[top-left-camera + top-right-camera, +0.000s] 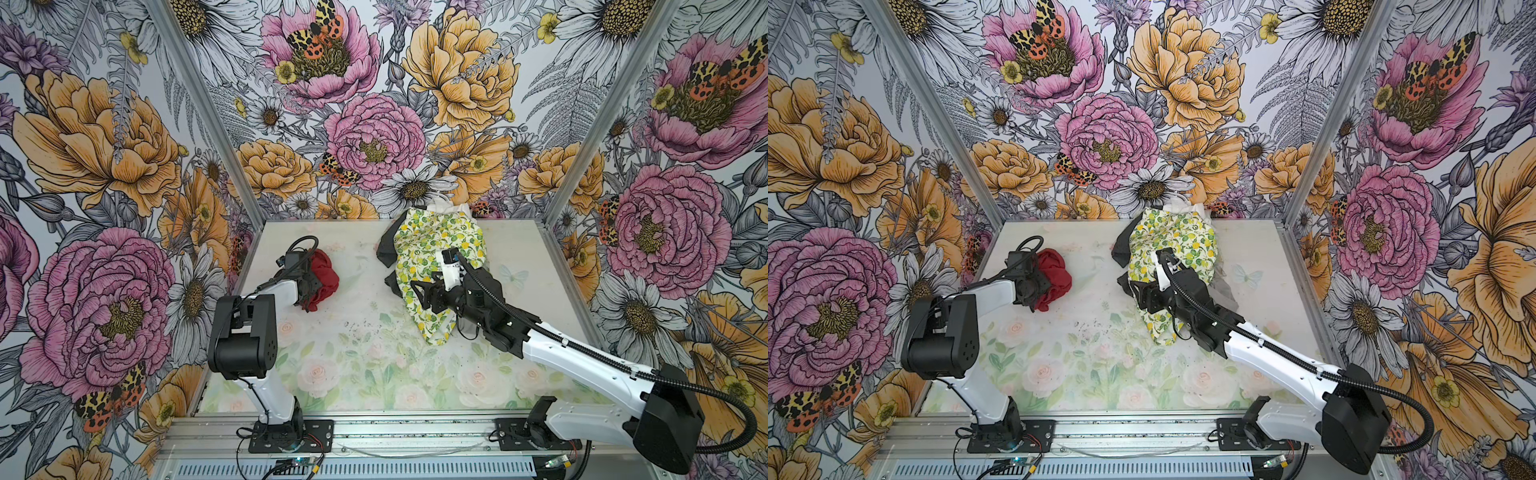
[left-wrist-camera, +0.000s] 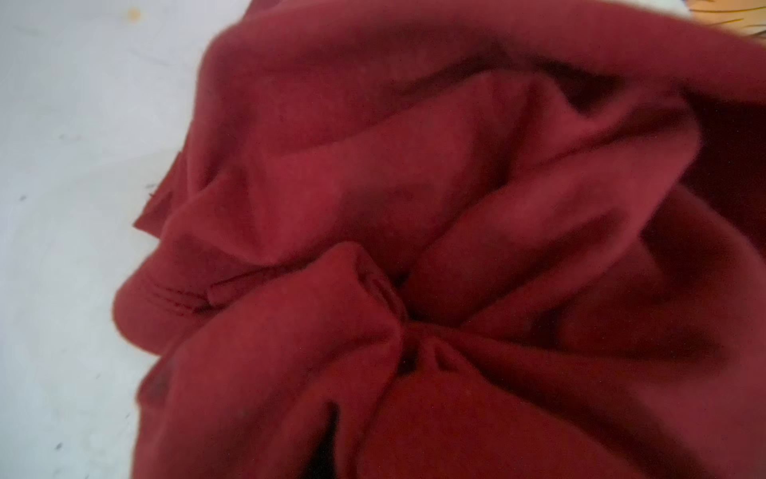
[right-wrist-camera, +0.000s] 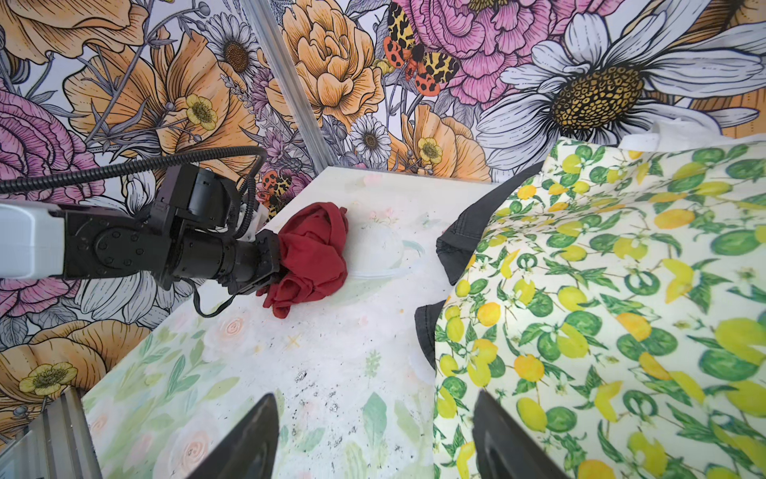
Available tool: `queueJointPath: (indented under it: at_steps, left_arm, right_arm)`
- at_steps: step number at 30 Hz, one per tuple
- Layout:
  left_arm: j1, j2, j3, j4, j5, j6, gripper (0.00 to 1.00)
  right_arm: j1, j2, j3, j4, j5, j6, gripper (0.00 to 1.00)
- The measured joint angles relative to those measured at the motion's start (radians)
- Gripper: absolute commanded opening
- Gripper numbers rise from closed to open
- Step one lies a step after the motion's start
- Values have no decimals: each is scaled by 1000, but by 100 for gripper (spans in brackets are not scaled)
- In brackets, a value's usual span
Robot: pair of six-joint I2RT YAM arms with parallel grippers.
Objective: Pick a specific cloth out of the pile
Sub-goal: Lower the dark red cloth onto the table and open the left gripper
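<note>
The red cloth will go on the bare table by the table's back corner, away from the pile. That spot lies outward of my left gripper, so I will move it outward next and release the cloth there.
The cloth point(image 1: 327, 272) point(image 1: 1055, 274) is a bunched deep-red piece at the table's back left, well apart from the pile. My left gripper point(image 1: 309, 286) point(image 1: 1034, 286) point(image 3: 274, 265) is shut on its edge. The red folds fill the left wrist view point(image 2: 414, 199) and hide the fingers there. The pile point(image 1: 440, 249) point(image 1: 1177, 245) lies at the back right, with a lemon-print fabric point(image 3: 601, 290) on top and dark grey pieces point(image 3: 464, 232) under it. My right gripper point(image 1: 422, 293) point(image 1: 1140, 293) point(image 3: 373, 398) hovers open at the pile's left edge, holding nothing.
Flowered walls with aluminium posts point(image 1: 569, 166) close the table on three sides. A white fabric point(image 1: 451, 208) pokes out behind the pile. A metal rail point(image 1: 415, 432) with both arm bases runs along the front. Dark specks point(image 1: 365, 328) mark the floral mat.
</note>
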Motion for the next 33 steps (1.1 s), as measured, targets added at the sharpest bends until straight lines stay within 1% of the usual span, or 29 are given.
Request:
queueJointPath:
  at_steps: [10,16,21,25,26,30,31,33]
  left_arm:
    - [66,201,280,-90,37,18,0]
    - [109,254,378,-155,48,31,4]
    - [140,294,446,-195,52,35,10]
    - [148,311,481,-218,53,46,25]
    - [149,312,486,-224,54,50,31]
    - [150,312,491,-236,56,64,63]
    - [150,311,490,-237,57,71,68]
    - [149,299,482,-235,59,82,74]
  right_arm:
    - [-20,-23,-2,-8,35,-4,76]
    - [-58,-23,-13,-19,41,-4,77]
    - [-78,-16,-14,-31,37,-12,77]
    - [-79,1,-14,-44,25,-19,76]
    - [-79,1,-14,-50,22,-21,76]
    - [-79,-2,-14,-62,21,-30,76]
    - [-79,-4,-14,-63,21,-31,76]
    - [-79,-11,-14,-64,21,-31,76]
